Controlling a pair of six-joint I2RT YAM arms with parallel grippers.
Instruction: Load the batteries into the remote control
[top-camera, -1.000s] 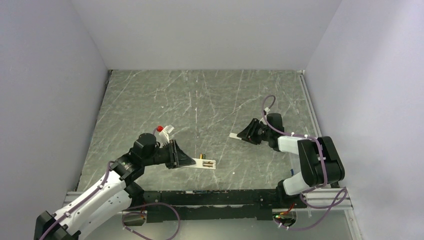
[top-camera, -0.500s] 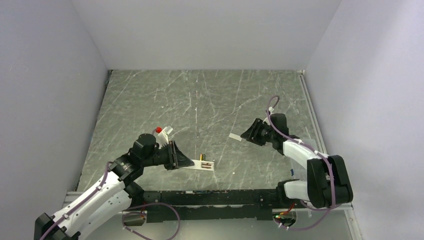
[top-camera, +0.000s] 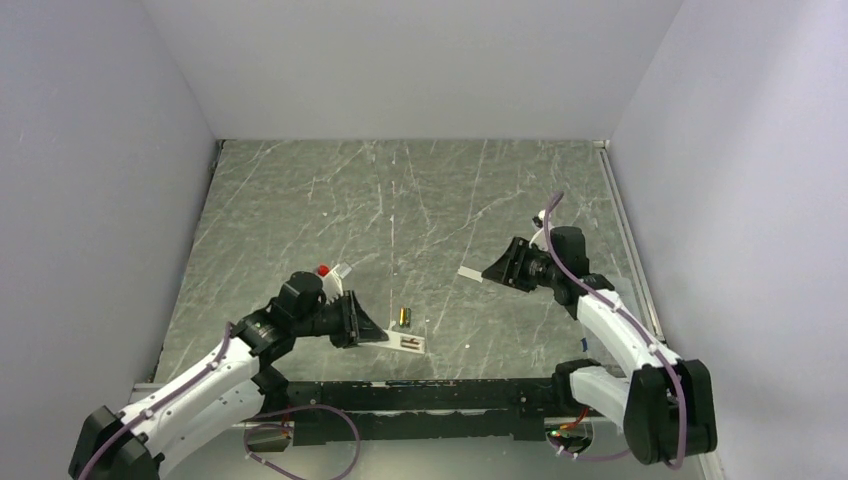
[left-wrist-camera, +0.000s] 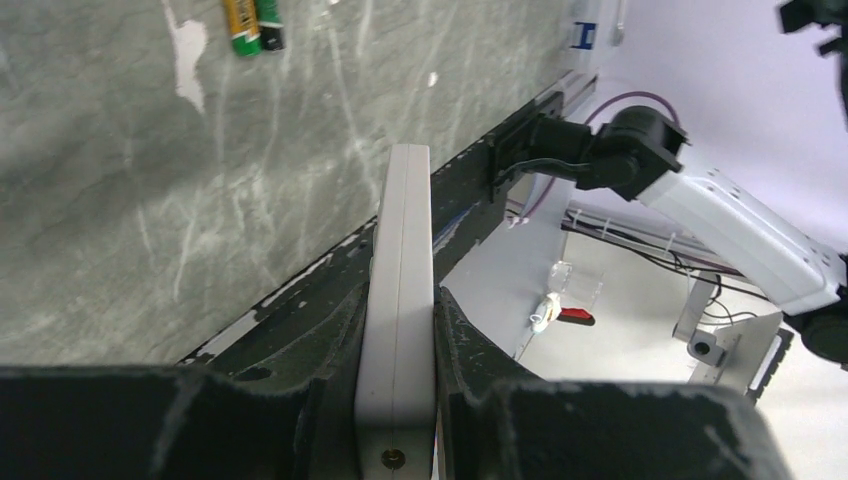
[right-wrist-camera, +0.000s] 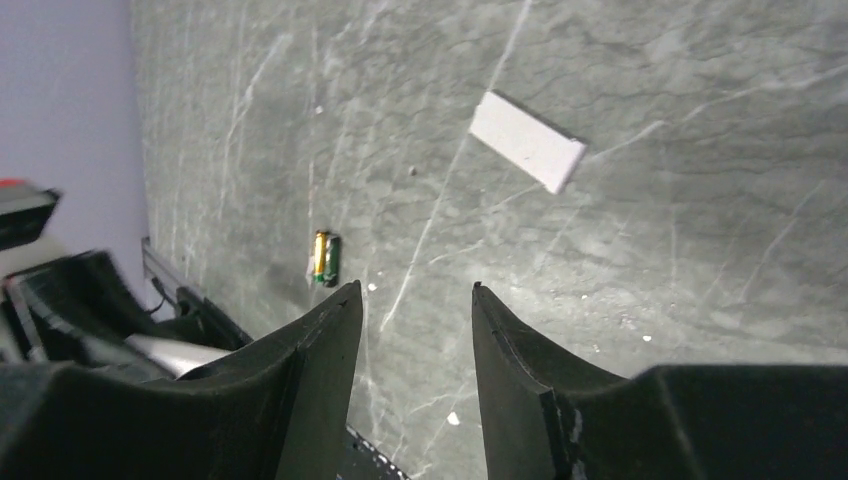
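Next, my left gripper goes down and lays the white remote control on the bare table between batteries and black bar (left-wrist-camera: 312, 175).
The white remote control (top-camera: 405, 342) is held at one end in my left gripper (top-camera: 375, 330), near the table's front edge. In the left wrist view the remote (left-wrist-camera: 402, 250) is seen edge-on between the shut jaws of the left gripper (left-wrist-camera: 400, 300). The two batteries (top-camera: 403, 318) lie side by side on the table just beyond the remote's free end; they also show in the left wrist view (left-wrist-camera: 252, 25) and in the right wrist view (right-wrist-camera: 325, 258). My right gripper (top-camera: 495, 268) is open and empty, above the table (right-wrist-camera: 415, 290).
A small flat white cover piece (top-camera: 470, 272) lies on the table just left of the right gripper; it also shows in the right wrist view (right-wrist-camera: 527, 140). The black rail (top-camera: 450, 385) runs along the near edge. White walls close in the grey marbled table (top-camera: 400, 200).
My left gripper has lowered the remote toward the table, beside the batteries, which stayed put. The right arm's elbow swung out to the right; its gripper stayed by the cover piece.
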